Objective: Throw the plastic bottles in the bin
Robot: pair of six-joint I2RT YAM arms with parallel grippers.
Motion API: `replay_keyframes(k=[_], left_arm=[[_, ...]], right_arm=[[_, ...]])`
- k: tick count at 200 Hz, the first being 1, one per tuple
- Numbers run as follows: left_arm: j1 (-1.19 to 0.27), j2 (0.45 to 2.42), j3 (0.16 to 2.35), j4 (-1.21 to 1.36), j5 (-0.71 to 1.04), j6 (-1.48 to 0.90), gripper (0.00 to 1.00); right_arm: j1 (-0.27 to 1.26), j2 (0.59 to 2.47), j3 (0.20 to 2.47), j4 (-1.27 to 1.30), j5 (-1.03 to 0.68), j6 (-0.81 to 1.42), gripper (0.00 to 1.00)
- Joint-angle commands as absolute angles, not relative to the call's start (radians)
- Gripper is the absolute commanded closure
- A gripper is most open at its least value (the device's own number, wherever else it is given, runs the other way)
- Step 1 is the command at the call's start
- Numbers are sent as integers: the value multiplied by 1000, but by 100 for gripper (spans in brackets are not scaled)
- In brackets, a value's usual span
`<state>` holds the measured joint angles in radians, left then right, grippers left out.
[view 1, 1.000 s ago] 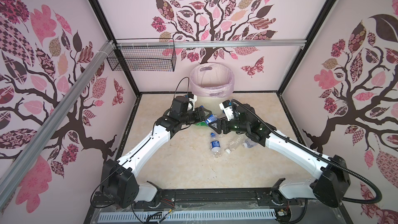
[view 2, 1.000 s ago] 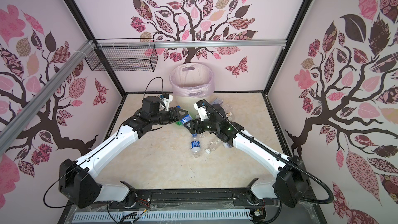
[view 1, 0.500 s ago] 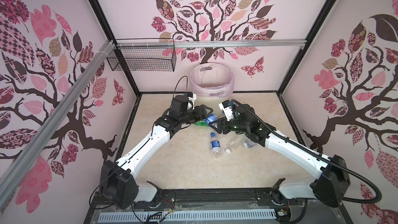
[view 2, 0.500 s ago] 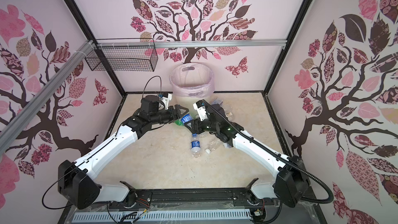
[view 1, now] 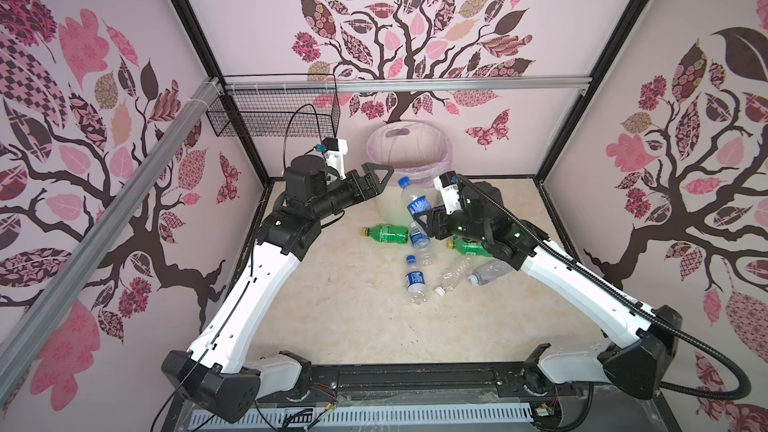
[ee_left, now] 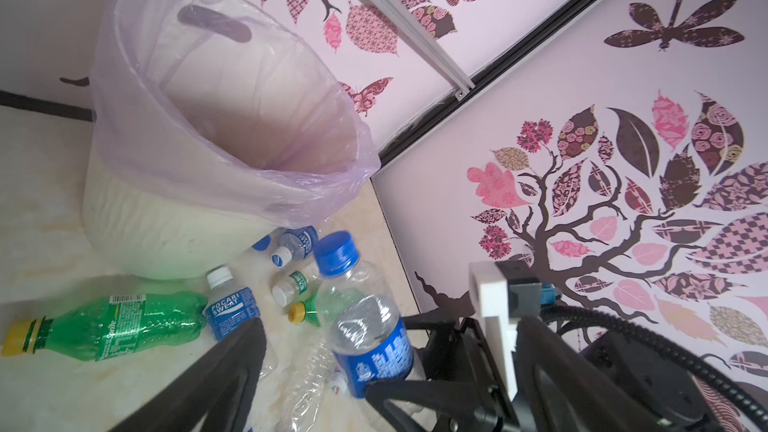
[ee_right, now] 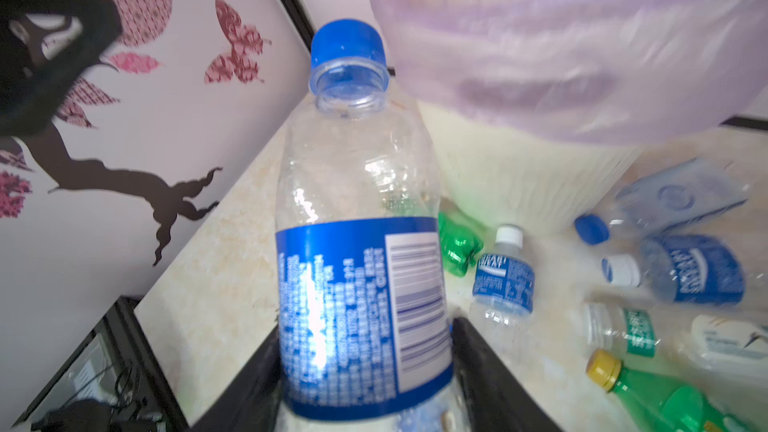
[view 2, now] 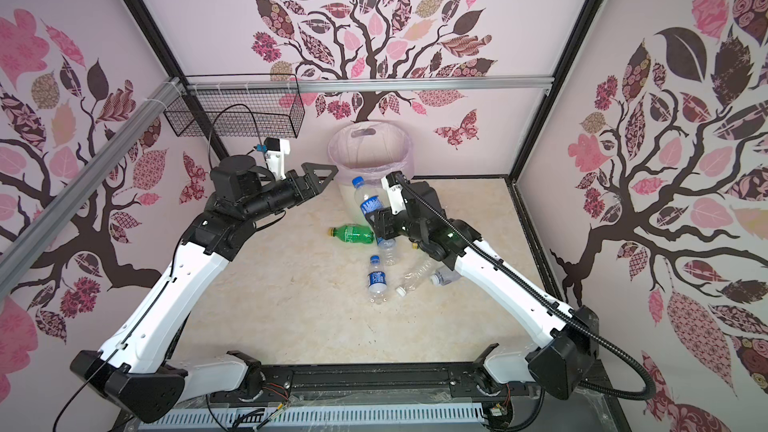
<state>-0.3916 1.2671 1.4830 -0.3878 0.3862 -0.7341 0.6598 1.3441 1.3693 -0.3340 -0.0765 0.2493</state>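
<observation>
I will next raise my right gripper, then move it outward over the bin's opening [view 1: 409, 146] to release the bottle, because it still stands outside, in front of the bin.
A clear plastic bottle [view 1: 417, 202] with a blue label and blue cap stands upright in my right gripper [view 1: 424, 219], which is shut on its lower body just in front of the bin [view 1: 409, 140]. The bin is cream with a pink liner bag, and its inside shows no bottles in the left wrist view. My left gripper [view 1: 380, 180] hangs open and empty to the left of the bottle, level with the bin's rim. The right wrist view has the bottle [ee_right: 361, 243] between both fingers [ee_right: 482, 367]. Several more bottles lie on the floor, among them a green one [view 1: 386, 233] and a blue-labelled one [view 1: 415, 279].
A black wire mesh basket [view 1: 274, 116] hangs on the rail at the back left. More bottles [ee_left: 291, 247] lie beside the bin on its right. Bare floor [view 1: 332, 305] stretches in front of the bottle pile.
My left gripper has opened, let go of the blue-labelled bottle and drawn back to the left. My right gripper has closed on that bottle and now holds it alone.
</observation>
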Motion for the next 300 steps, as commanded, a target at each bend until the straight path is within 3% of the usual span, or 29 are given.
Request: replay_keyframes(k=[1, 81, 125, 153, 169, 252, 300], left_arm=[[-400, 1245, 1505, -393, 382, -709, 3], [-505, 1221, 1583, -433, 283, -544, 3], [-505, 1218, 1559, -452, 247, -520, 3], [-504, 1216, 1539, -474, 232, -522, 3], [-504, 1212, 1516, -482, 232, -524, 3], [-504, 1186, 1448, -493, 261, -563, 3], [-507, 1175, 1387, -499, 292, -600, 3]], right_arm=[[659, 1374, 1509, -376, 61, 179, 49], [660, 1405, 1933, -207, 267, -15, 45], [560, 1656, 2082, -261, 200, 39, 42], [521, 1952, 2429, -478, 180, 69, 22], [510, 2014, 2548, -528, 126, 121, 1], [510, 1916, 2524, -560, 124, 140, 1], [510, 1770, 2274, -574, 234, 143, 1]])
